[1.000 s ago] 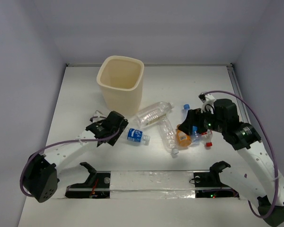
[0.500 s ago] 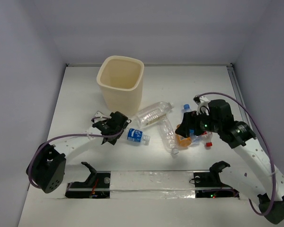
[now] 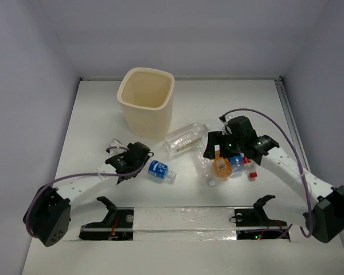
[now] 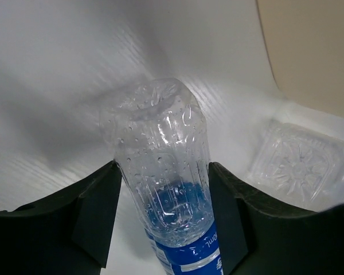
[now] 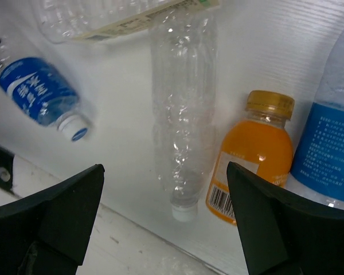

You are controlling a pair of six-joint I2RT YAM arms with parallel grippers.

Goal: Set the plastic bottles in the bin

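Note:
The orange-liquid bottle crowds the end of the clear bottle with the cap, so next my right gripper should shift left in the top view and lower onto the clear bottle's far end.
The cream bin stands at the back left, and its wall also shows in the left wrist view. My left gripper is shut on the base end of a blue-labelled bottle just lifted off the table. My right gripper hangs open over a crushed clear bottle. An orange-liquid bottle lies just right of it, then another blue-labelled bottle and a red-capped bottle. A larger clear bottle lies by the bin.
A taped white rail with black clamps runs along the near edge between the arm bases. Grey walls close in the table on the left, right and back. The right arm's purple cable loops above the bottles.
My left fingers have closed in on the blue-labelled bottle, which shifted slightly left and nearer. My right gripper has moved left, from over the orange bottle to over the crushed clear one.

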